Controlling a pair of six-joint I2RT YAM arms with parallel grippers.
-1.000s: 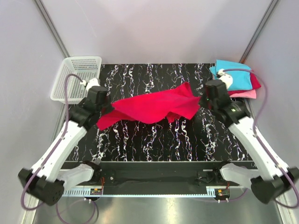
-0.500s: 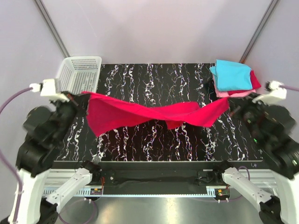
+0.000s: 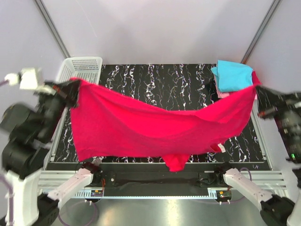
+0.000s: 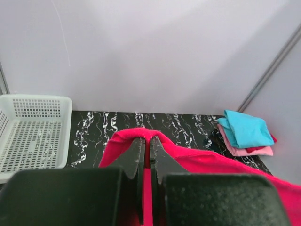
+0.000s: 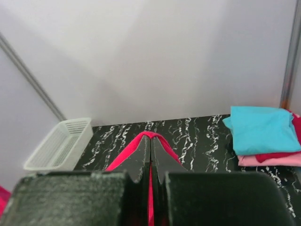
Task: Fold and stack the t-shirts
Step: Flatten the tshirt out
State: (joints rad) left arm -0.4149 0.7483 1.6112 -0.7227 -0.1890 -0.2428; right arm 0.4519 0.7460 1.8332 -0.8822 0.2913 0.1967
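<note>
The left gripper moves outward and down to the table's back edge [image 3: 113, 71] [image 4: 89, 117] beside the basket next and releases the t-shirt's corner. Bare table lies behind the hanging t-shirt.
The bright crimson-red t-shirt [image 3: 155, 127] hangs spread like a sheet between my two raised grippers, sagging in the middle, its lower edge near the table's front. My left gripper [image 3: 74, 89] is shut on its left top corner; the cloth [image 4: 188, 157] drapes over the shut jaws [image 4: 150, 141]. My right gripper [image 3: 257, 92] is shut on the right top corner; the red cloth [image 5: 117, 160] shows either side of the jaws [image 5: 150, 139]. A folded stack with the cyan shirt [image 3: 233, 75] on top of dark red and pink ones [image 5: 268, 159] lies at the back right.
A white mesh basket [image 3: 81, 70] stands on the table's back left corner, also in the left wrist view [image 4: 33, 134]. The black marbled table [image 3: 160, 77] shows behind the hanging shirt. Grey walls and metal posts enclose the cell.
Both arms have risen and drawn apart, lifting the red shirt off the table. It went from a crumpled heap to a hanging, stretched-out sheet.
</note>
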